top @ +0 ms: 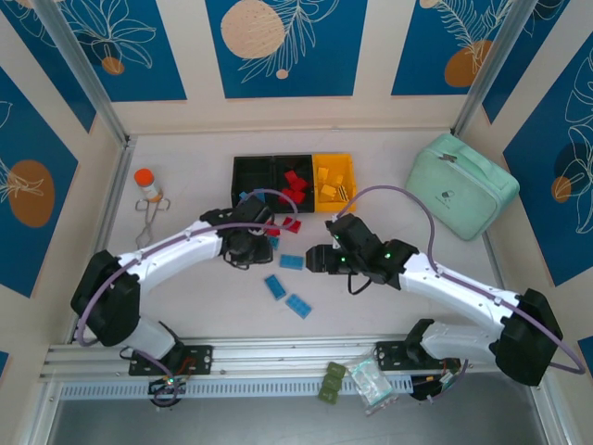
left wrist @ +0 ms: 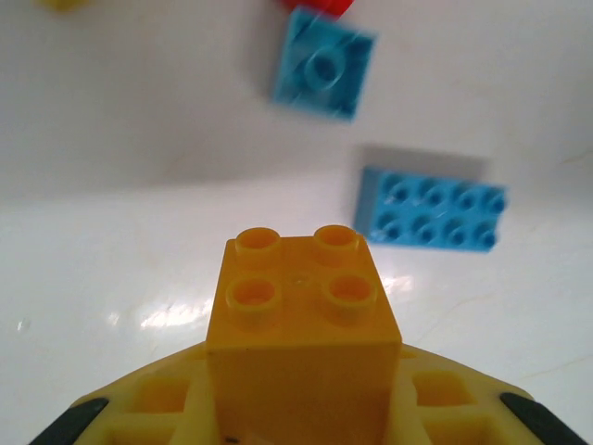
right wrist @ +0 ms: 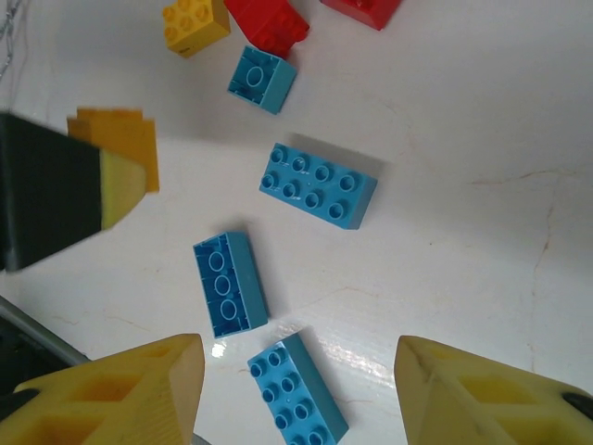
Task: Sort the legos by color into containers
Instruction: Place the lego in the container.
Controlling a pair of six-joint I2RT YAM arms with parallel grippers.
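Observation:
The square yellow lego in my left gripper next needs to go up and outward over the yellow bin [top: 334,182] for release, as yellow legos are already inside.
My left gripper [left wrist: 301,394] is shut on a square yellow lego [left wrist: 301,315], studs up, held well above the table; from above it sits at the pile's left [top: 250,246]. My right gripper [right wrist: 296,350] stands open over three oblong blue legos [right wrist: 318,185] [right wrist: 230,284] [right wrist: 296,394], touching none of them; from above it is to their right [top: 315,258]. A small blue lego [right wrist: 262,79], a yellow one [right wrist: 195,23] and red ones [right wrist: 267,23] lie further off. The containers [top: 239,167] stand at the back, with red legos [top: 295,181] in the middle bin and yellow ones [top: 332,190] in the yellow bin.
A mint-green zip case [top: 461,195] lies at the back right. An orange-capped bottle [top: 146,184] and metal tongs [top: 146,221] are at the left. A red lego [top: 291,223] lies in front of the bins. Packets [top: 357,380] rest on the front rail.

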